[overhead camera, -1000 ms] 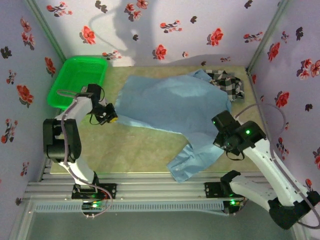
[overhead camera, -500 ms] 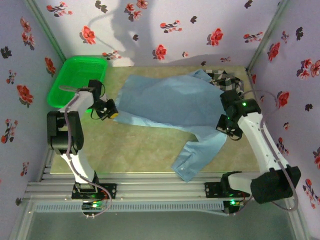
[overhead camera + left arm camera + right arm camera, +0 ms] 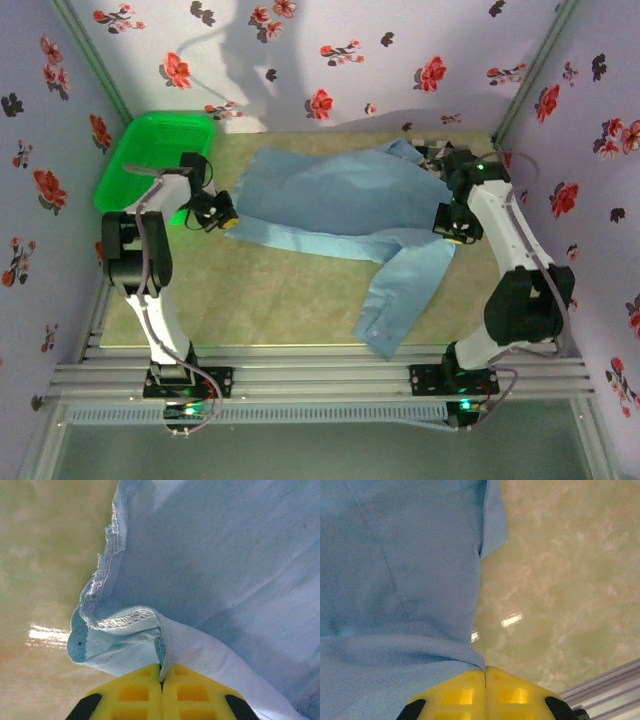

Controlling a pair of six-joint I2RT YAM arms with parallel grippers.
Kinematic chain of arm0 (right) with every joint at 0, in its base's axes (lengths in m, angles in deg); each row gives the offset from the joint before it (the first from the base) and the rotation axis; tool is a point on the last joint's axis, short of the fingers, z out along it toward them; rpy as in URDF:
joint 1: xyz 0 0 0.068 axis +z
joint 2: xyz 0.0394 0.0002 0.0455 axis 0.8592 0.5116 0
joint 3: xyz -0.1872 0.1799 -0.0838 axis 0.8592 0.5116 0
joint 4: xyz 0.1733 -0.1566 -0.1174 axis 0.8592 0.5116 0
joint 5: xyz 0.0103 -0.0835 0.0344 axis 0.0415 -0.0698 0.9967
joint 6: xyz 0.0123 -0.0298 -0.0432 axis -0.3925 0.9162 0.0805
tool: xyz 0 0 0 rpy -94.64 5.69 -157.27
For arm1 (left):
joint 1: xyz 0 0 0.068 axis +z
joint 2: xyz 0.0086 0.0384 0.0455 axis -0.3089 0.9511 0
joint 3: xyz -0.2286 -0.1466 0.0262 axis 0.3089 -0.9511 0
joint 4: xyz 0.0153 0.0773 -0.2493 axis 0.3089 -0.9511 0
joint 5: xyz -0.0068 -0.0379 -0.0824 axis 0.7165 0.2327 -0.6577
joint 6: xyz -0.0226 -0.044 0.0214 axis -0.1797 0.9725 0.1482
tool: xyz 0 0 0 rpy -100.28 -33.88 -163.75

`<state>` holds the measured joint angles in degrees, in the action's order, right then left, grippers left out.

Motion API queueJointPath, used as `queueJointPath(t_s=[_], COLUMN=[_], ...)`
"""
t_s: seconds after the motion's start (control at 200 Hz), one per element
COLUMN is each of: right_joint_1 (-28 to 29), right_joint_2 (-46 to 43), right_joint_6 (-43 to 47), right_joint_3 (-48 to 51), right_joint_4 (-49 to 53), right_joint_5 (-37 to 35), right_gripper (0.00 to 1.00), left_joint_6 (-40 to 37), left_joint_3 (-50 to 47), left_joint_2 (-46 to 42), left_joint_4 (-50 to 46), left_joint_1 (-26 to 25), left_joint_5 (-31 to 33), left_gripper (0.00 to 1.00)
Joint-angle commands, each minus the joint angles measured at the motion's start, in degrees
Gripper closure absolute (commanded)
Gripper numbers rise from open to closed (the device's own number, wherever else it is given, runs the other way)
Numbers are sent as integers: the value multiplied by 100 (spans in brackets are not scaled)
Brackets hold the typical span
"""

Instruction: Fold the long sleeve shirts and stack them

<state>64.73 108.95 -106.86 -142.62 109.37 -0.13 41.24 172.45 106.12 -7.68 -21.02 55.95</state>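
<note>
The pinched hem goes away from me onto the shirt's body next with my left gripper, which then releases it.
The light blue shirt (image 3: 340, 200) lies stretched across the back half of the table, and one sleeve (image 3: 400, 300) trails toward the front edge. My left gripper (image 3: 228, 222) is shut on the shirt's left hem; in the left wrist view the yellow fingertips (image 3: 161, 672) pinch a fold of blue cloth (image 3: 225, 570). My right gripper (image 3: 450, 228) is shut on the shirt's right edge, where the yellow tips (image 3: 485, 671) clamp the blue cloth (image 3: 395, 580). The black-and-white checked shirt (image 3: 432, 153) peeks out at the back right, mostly hidden by the right arm and the blue shirt.
A green plastic basket (image 3: 150, 160) stands at the back left corner, close behind the left arm. The tan tabletop (image 3: 270, 300) shows bare in front of the shirt. Flowered walls close in three sides, and a metal rail (image 3: 320, 380) runs along the front.
Both grippers moved toward the back of the table with the blue shirt's edges. The right arm swung from the front right to the back right, dragging the shirt's right edge along.
</note>
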Motion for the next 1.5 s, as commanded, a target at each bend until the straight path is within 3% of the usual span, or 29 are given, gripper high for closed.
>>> queueJointPath(t_s=[0.0,0.255,0.42,0.47,0.52,0.61,0.665,0.81,0.915,1.005,1.12,1.225,1.32,1.495], right_joint_1=[-58,-58,-71,-73,-66,-42,-21,294,899,1935,3460,4464,4985,5207], right_joint_2=[388,1449,2023,2143,2133,1718,1251,-438,-1561,-2033,-2036,-1552,-1005,-254], right_joint_6=[379,638,655,610,576,263,4,-548,-916,-1510,-2508,-3258,-3728,-4325], right_joint_3=[-294,-990,-1496,-1742,-1898,-1830,-1555,-357,837,1739,2718,3032,3070,3314], right_joint_4=[-69,-223,-495,-546,-729,-1122,-1274,-1083,-988,-800,-1244,-1493,-1614,-2077], right_joint_5=[-283,-598,-510,-393,-121,65,-7,-499,170,385,451,290,104,38], right_gripper=[100,99,94,85,63,39,31,17,14,14,16,16,17,21], left_joint_6=[-38,183,495,603,706,796,786,635,401,322,495,476,743,931], left_joint_3=[266,668,829,892,932,884,709,-143,-838,-1360,-1710,-1562,-1693,-1974], left_joint_2=[223,660,572,444,265,-205,-590,-1712,-2251,-2291,-2126,-1813,-1746,-2077], left_joint_4=[-146,-122,153,208,239,255,257,186,-18,49,712,1178,1796,2267], left_joint_1=[59,51,13,-25,-75,-237,-371,-606,-637,-637,-877,-1317,-1530,-1622], left_joint_5=[115,169,136,96,42,-10,-15,34,34,-138,-497,-662,-811,-754], left_gripper=[100,100,76,61,49,36,26,13,9,9,9,9,8,3])
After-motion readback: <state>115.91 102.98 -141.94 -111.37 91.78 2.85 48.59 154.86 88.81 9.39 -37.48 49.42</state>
